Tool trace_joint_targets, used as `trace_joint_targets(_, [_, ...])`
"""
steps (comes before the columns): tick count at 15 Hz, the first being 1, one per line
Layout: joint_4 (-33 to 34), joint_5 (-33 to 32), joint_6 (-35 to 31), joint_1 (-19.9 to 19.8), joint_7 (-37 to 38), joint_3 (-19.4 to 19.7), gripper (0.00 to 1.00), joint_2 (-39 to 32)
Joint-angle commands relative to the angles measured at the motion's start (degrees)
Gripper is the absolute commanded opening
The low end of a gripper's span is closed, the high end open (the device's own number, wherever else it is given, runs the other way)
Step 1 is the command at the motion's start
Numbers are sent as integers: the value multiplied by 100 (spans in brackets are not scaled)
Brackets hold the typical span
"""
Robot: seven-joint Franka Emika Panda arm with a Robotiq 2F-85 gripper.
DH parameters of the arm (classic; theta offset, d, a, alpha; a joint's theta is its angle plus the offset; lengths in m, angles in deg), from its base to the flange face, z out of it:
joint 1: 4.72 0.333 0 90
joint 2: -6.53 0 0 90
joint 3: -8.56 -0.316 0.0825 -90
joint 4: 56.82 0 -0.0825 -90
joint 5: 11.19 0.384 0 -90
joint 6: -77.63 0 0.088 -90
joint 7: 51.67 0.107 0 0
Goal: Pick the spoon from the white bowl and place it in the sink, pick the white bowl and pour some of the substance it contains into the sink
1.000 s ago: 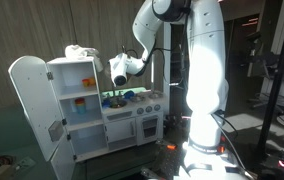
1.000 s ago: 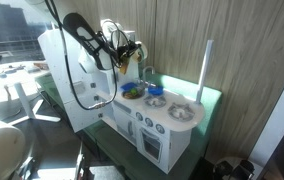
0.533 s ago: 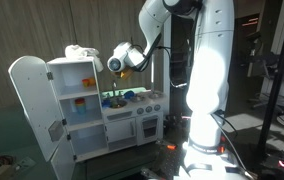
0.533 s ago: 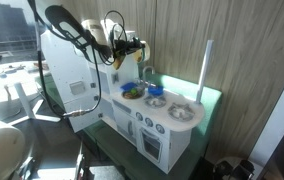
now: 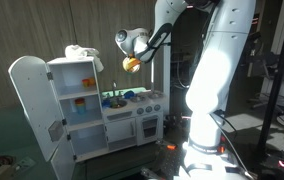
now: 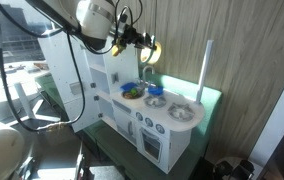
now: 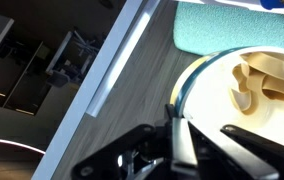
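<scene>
The bowl point(image 5: 131, 64) will go down next in my gripper, past the blue pot and onto the hob ring farthest from the sink, because that ring is empty. My gripper will then let go of the bowl's rim.
My gripper point(image 5: 134, 57) point(image 6: 140, 44) holds the white bowl point(image 5: 131, 64) point(image 6: 153, 50) high in the air, well above the toy kitchen, in both exterior views. In the wrist view the gripper point(image 7: 177, 125) is shut on the bowl's blue-edged rim, and the bowl point(image 7: 222, 115) carries pale pasta-like pieces point(image 7: 264, 80). The sink point(image 5: 113, 99) point(image 6: 132, 93) is a small silver metal basin in the white worktop, below the bowl. Small yellow-green things lie in it. I cannot make out the spoon.
The white toy kitchen has a tall cupboard with its door point(image 5: 27, 100) swung open. A blue pot point(image 6: 154, 90) stands on the worktop beside the sink, then a hob point(image 6: 182, 112). A teal mat point(image 6: 212, 100) lies under the kitchen. Wood panelling is behind.
The arm has risen slightly and carried the bowl sideways, still well above the kitchen. The grip stayed shut.
</scene>
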Motion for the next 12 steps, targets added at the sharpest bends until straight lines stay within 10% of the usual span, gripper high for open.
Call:
trace_joint_targets(1, [-42,1279,-165,-212,-642,334,1,-9])
trace_joint_targets(12, [158,5914,-145,-715,-2427,892,1,-876])
